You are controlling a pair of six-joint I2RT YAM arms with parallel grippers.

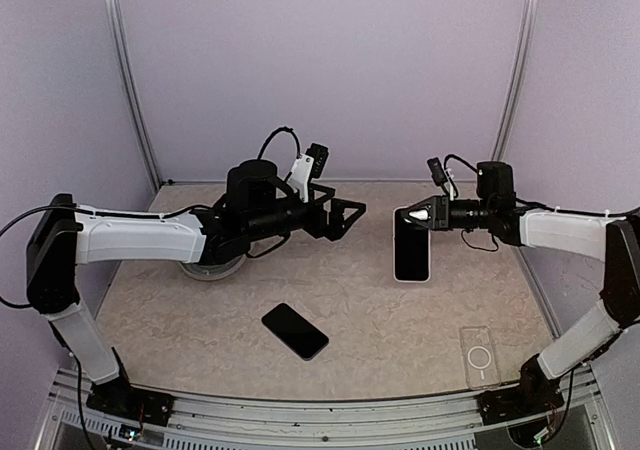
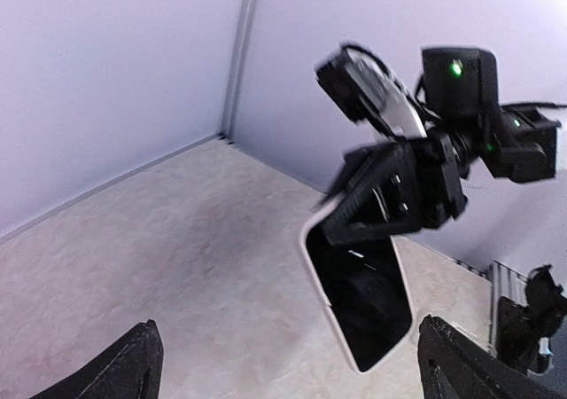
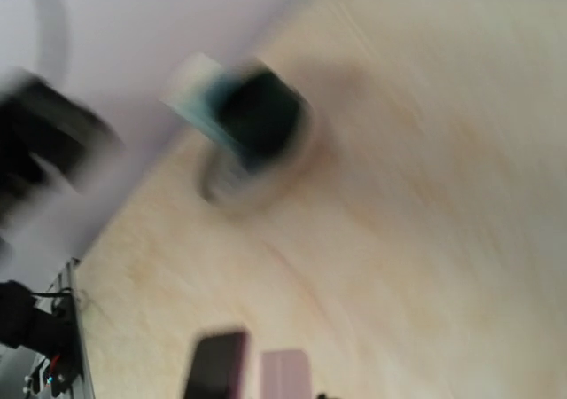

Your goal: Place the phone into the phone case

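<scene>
My right gripper is above the open table with the white-edged phone and should lower first, to get the phone flat on the table beneath it.
My right gripper (image 1: 412,215) is shut on the top end of a white-edged phone (image 1: 411,247) with a black screen, which hangs upright above the table. In the left wrist view the same phone (image 2: 359,297) hangs from the right gripper (image 2: 390,208). My left gripper (image 1: 348,216) is open and empty, held in the air just left of that phone; its fingertips (image 2: 133,363) sit at the bottom corners of its wrist view. A black phone (image 1: 295,330) lies flat on the table at centre front. A clear phone case (image 1: 480,357) with a ring mark lies at the front right.
A round white disc (image 1: 210,267) sits on the table under the left arm. The right wrist view is motion-blurred; it shows a dark shape (image 3: 257,120) and a dark flat slab (image 3: 215,370) low down. Walls and corner posts close the back and sides.
</scene>
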